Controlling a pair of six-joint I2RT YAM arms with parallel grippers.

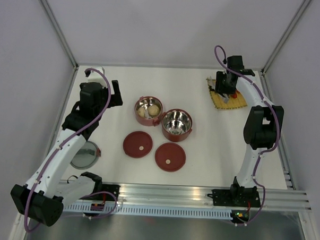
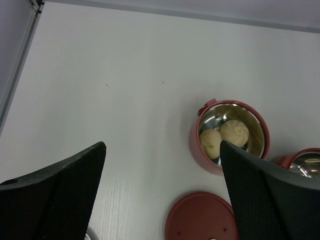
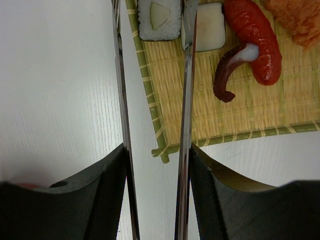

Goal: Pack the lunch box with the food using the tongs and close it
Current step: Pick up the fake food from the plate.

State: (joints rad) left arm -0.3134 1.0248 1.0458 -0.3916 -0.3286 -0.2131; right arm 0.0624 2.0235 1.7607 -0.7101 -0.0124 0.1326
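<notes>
I need to lower my right gripper a little further over the mat and then close it to pinch the roll's sides, since the tongs' arms are already on either side of the black-wrapped roll.
Two dark-red lunch box bowls stand mid-table. The left bowl holds two beige balls; the right bowl shows its steel inside. Two red lids lie flat in front of them. My left gripper hangs open to the left of the bowls, holding nothing. Over the mat, my right gripper is open, with the silver tongs spread apart. Their two arms flank a black-wrapped roll. A white piece, a red piece and an orange piece lie beside it.
The yellow woven mat lies at the back right, near the right wall. A round steel-topped piece sits under the left arm at the table's left edge. White walls close the table on three sides.
</notes>
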